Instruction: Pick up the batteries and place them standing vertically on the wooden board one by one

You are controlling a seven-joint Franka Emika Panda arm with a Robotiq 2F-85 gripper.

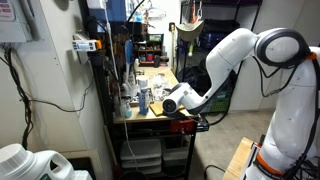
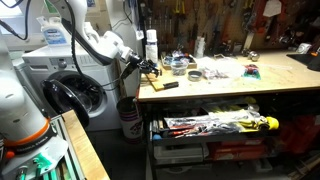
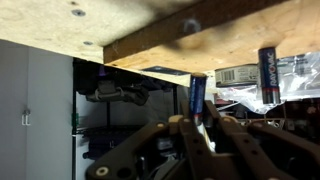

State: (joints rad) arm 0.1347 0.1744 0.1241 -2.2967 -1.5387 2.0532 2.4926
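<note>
The board is slanted across the wrist view, so I will move my gripper down next, turn it level with the wooden board (image 3: 202,54) beside the standing battery and let go there.
The wrist view stands upside down, so the light-tan wooden board (image 3: 200,35) runs across its top. My gripper (image 3: 198,118) is shut on a blue-and-dark battery (image 3: 197,95) that stands at right angles to the board, its far end right at the board's face. A second battery (image 3: 267,68) stands on the board to the right. In both exterior views the gripper (image 2: 150,70) (image 1: 197,122) hovers low over the end of the workbench (image 2: 230,92). The batteries are too small to make out there.
The workbench carries bottles (image 2: 151,45), plastic bags (image 2: 215,72) and small tools. An open drawer of tools (image 2: 215,125) juts out below it. A washing machine (image 2: 75,95) stands beside the bench end. Shelves and cables (image 1: 90,60) crowd the other side.
</note>
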